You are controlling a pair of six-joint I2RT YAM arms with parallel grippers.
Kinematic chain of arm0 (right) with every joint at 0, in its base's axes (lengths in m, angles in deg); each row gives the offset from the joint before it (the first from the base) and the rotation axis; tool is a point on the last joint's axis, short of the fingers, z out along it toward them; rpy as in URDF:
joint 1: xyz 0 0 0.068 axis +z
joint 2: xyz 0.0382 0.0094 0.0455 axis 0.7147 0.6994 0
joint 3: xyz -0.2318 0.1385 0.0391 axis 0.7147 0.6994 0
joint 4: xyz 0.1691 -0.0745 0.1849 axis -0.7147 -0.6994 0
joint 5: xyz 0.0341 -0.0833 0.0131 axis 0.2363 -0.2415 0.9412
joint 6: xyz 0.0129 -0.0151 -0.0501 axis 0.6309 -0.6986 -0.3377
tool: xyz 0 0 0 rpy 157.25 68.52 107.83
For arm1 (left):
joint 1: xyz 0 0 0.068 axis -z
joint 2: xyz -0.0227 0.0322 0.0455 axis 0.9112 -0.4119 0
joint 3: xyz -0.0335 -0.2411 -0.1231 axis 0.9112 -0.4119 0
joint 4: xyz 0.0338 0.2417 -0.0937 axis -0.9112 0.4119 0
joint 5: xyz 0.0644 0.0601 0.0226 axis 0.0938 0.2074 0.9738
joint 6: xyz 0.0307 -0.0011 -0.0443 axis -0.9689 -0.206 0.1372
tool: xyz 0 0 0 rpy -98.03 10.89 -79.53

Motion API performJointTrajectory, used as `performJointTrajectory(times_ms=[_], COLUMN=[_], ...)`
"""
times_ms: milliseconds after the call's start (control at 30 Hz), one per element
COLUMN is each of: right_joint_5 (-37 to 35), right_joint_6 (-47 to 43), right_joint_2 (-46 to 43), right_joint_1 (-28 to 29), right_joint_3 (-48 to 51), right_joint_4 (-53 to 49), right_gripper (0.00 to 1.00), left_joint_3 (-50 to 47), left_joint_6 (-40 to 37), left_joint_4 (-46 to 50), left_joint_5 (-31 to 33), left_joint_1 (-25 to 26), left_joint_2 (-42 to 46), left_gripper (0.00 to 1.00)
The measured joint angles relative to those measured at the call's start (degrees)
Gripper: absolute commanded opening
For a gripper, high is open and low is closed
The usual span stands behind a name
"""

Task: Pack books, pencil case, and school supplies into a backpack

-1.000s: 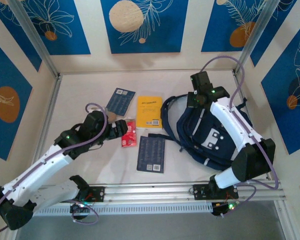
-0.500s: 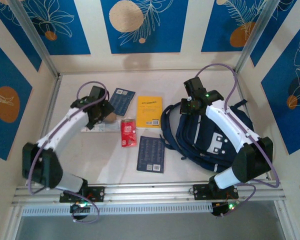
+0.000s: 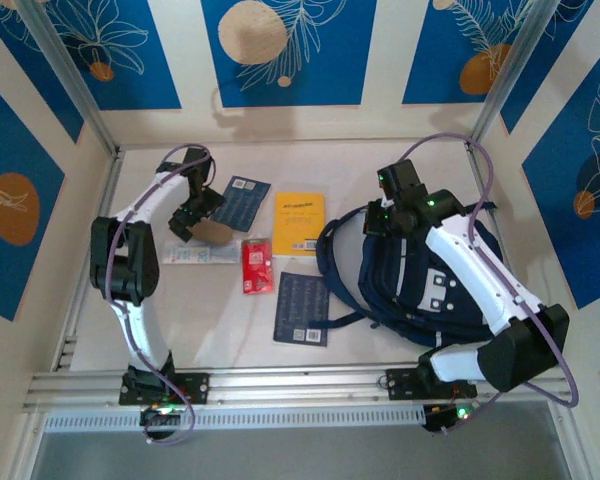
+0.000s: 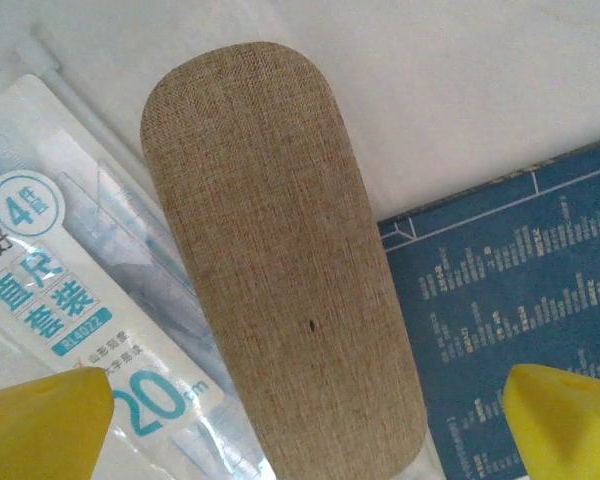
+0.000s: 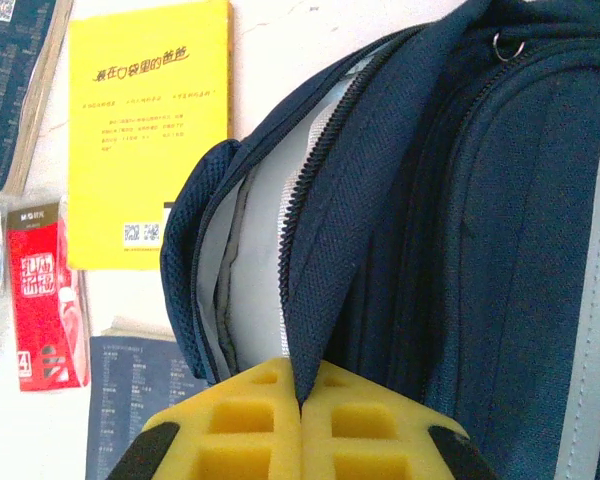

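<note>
I will next lower my left gripper over the tan woven pencil case and close on its long sides, as the open yellow fingers are already on either side.
The tan woven pencil case point(image 4: 280, 260) lies on the table, right under my open left gripper point(image 4: 300, 440), whose yellow fingertips point(image 4: 40, 420) stand wide on either side of it without touching. From above, the left gripper point(image 3: 198, 215) hovers over the pencil case point(image 3: 216, 232) at the far left. My right gripper point(image 5: 302, 395) is shut on the zip-edged flap of the navy backpack point(image 5: 500, 220), holding its mouth open. A yellow book point(image 3: 300, 222) and two navy books point(image 3: 242, 202) point(image 3: 302, 307) lie flat left of the backpack point(image 3: 430, 280). A red packet point(image 3: 256, 266) lies between them.
A clear ruler packet point(image 4: 60, 300) with teal print lies partly under the pencil case and shows as a white strip point(image 3: 195, 257) from above. Backpack straps point(image 3: 330, 320) trail over the near navy book. Metal frame posts and patterned walls close in the table.
My left arm swung from the red packet out to the far left and now hangs over the pencil case. The right gripper shifted slightly nearer, still shut on the backpack flap.
</note>
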State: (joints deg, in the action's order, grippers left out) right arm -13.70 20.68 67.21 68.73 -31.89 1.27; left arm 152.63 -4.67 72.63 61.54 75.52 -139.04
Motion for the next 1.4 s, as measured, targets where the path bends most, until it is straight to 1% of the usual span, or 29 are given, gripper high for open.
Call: performJointTrajectory(times_ms=[200,367,467,533,700,767,933,1033,1233,1300,1400], right_joint_5=[1.60,2.43,2.60,2.67,3.04,3.50,4.55,4.28,2.58,3.28,6.80], right_joint_6=[0.59,0.57,0.55,0.52,-0.37,-1.44,-4.92,-7.32,-12.13,-13.49,-15.41], right_joint_2=[-1.46,-2.16,-2.73,-3.15,-4.39,-4.68,-4.68,-4.57,-3.15,-3.13,-3.15], right_joint_1=[-0.61,-1.14,-1.27,-1.40,-1.51,-1.66,-2.16,-2.16,-1.81,-1.64,-1.60], right_joint_3=[1.44,1.55,1.55,1.55,1.55,1.51,-0.52,-2.80,-6.45,-6.56,-6.56], right_joint_4=[0.81,0.76,0.52,0.17,-0.52,-0.74,-2.69,-4.39,-6.32,-6.23,-5.77], right_gripper=[0.00,0.00,0.00,0.00,0.00,0.00,0.00,0.00,0.00,0.00,0.00], left_joint_3=[-0.37,-0.39,-0.44,-0.55,-1.73,-2.49,-3.45,-3.96,-4.37,-4.63,-6.62], left_joint_6=[1.33,1.55,1.95,2.16,2.75,3.02,3.19,3.21,2.27,1.66,1.05], left_joint_4=[-3.56,-5.95,-6.82,-6.91,-7.02,-7.50,-8.28,-8.74,-8.87,-8.90,-9.38], left_joint_5=[-1.53,-2.08,-2.19,-2.21,-2.16,-2.21,-2.64,-3.10,-4.76,-5.75,-7.28], left_joint_1=[-1.73,-1.90,-2.10,-2.34,-2.93,-3.10,-3.23,-3.43,-3.63,-3.61,-3.32], left_joint_2=[-2.89,-6.25,-7.74,-8.20,-7.80,-7.28,-6.34,-5.62,-1.38,1.46,6.84], left_gripper=[1.00,1.00,0.97,0.91,0.68,0.61,0.51,0.48,0.48,0.48,0.49])
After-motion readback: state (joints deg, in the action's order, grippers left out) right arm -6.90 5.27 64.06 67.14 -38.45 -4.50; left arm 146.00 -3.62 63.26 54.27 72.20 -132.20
